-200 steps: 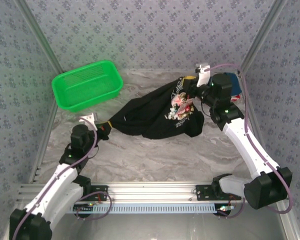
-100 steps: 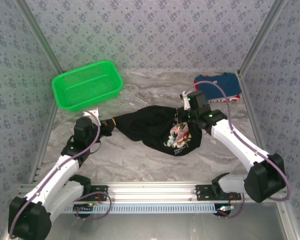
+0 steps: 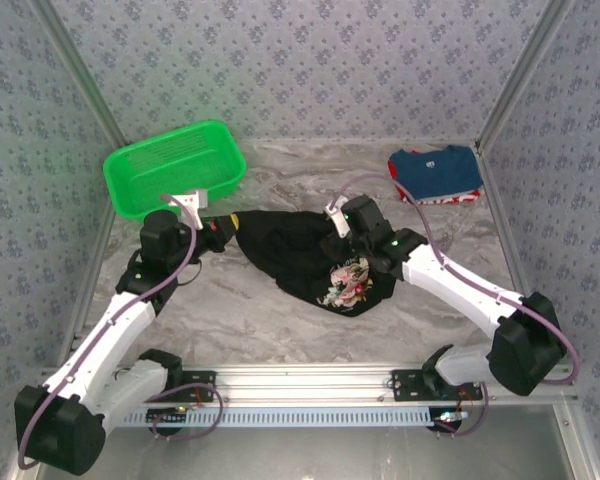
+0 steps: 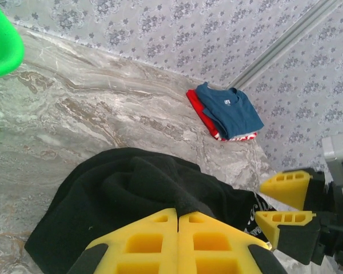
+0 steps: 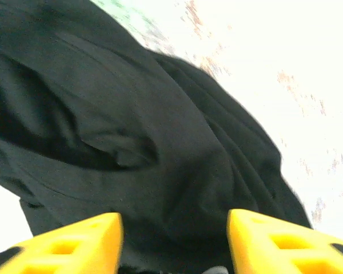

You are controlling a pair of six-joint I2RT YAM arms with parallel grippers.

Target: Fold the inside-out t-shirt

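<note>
I need to ease my left gripper slightly toward the black heap close beside it, then open its yellow fingers to release the pinched end.
The right-side-out t-shirt (image 3: 292,252) lies bunched in a black heap at the middle of the table, its multicoloured print patch (image 3: 344,284) facing up at the near right. My left gripper (image 3: 223,227) is shut on the shirt's left end, and in the left wrist view a fold of black fabric (image 4: 160,188) is pinched between its yellow fingers (image 4: 178,213). My right gripper (image 3: 336,228) stands open just over the heap's right part. In its wrist view the shirt (image 5: 126,148) spreads below the parted fingers (image 5: 174,235), with nothing held.
A green basket (image 3: 174,168) sits at the back left, close behind my left gripper. A folded blue shirt with red trim (image 3: 436,174) lies at the back right corner. Bare marble table (image 3: 240,320) stretches in front of the heap.
My right gripper swung from the back right towards the middle, dragging the shirt into a tighter heap, then opened and let go. My left gripper moved slightly back, still holding.
</note>
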